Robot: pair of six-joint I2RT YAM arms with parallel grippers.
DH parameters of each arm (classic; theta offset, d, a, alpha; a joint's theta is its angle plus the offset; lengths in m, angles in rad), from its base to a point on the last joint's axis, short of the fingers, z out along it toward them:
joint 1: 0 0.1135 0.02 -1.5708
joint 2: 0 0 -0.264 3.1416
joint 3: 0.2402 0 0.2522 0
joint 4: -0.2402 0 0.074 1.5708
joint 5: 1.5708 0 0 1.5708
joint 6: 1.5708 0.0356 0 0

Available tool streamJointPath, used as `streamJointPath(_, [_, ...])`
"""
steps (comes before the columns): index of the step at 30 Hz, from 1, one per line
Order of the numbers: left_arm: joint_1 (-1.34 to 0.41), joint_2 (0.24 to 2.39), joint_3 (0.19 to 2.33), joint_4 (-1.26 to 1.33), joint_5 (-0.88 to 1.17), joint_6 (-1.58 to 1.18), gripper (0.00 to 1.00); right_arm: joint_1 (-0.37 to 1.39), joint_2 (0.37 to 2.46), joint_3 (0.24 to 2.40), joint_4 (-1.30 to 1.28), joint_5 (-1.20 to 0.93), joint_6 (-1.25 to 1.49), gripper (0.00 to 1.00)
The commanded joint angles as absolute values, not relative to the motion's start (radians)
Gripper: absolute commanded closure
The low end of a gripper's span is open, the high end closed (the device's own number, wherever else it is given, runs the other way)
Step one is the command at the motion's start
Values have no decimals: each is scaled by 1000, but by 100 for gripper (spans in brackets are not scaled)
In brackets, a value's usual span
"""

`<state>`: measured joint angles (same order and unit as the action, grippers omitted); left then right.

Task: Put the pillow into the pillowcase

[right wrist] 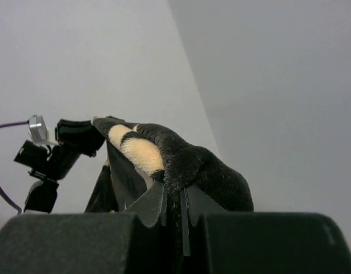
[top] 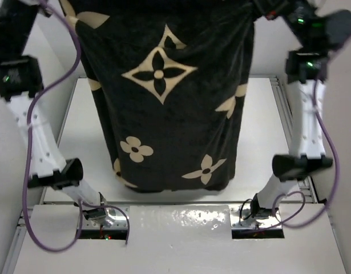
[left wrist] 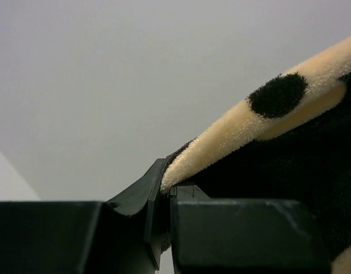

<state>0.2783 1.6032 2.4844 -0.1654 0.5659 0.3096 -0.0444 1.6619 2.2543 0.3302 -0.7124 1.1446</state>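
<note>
I should next bring the pillowcase's top edge down and back to release it, as the pillowcase (top: 164, 114) still hangs upright and the white table top (top: 97, 165) is below my left gripper.
The black pillowcase (top: 164, 114) with tan flowers hangs upright over the table, and its lower end reaches the table top near the front. It looks filled out, with the pillow inside. The pillow does not show in any view. My left gripper (left wrist: 166, 185) is shut on a top edge of the pillowcase (left wrist: 289, 148), with tan and black pile pinched between the fingers. My right gripper (right wrist: 175, 194) is shut on the other top edge of the pillowcase (right wrist: 186, 160). The right wrist view also shows the left arm's gripper (right wrist: 75, 137) holding the far corner.
The white table (top: 261, 131) has metal rails along its sides (top: 283, 108). Purple cables (top: 32, 131) loop beside both arms. The right arm's elbow (top: 301, 162) stands close to the pillowcase's right side. Plain grey walls surround the table.
</note>
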Motion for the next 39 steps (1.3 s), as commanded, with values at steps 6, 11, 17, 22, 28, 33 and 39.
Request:
streamJointPath(6, [256, 1778, 2513, -98, 94, 472, 100, -32, 1873, 2428, 397, -238, 1126, 100])
streamJointPath(11, [256, 1720, 2511, -48, 57, 523, 100, -9, 1775, 2385, 397, -195, 1026, 100])
streamJointPath(17, [255, 1600, 2438, -40, 83, 560, 100, -46, 1612, 2245, 348, -300, 1020, 100])
streamJointPath(22, [258, 1439, 2179, -121, 268, 597, 100, -9, 1384, 1846, 292, -517, 1002, 100])
streamJointPath(28, [275, 1140, 1829, -657, 618, 1013, 94, 89, 944, 1091, 201, -532, 870, 100])
streamJointPath(33, [270, 1005, 1587, -1245, 640, 1446, 74, 207, 642, 691, -139, -503, 732, 86])
streamJointPath(39, [221, 737, 1410, -1319, 450, 1433, 51, 256, 287, 644, -399, -531, 617, 34])
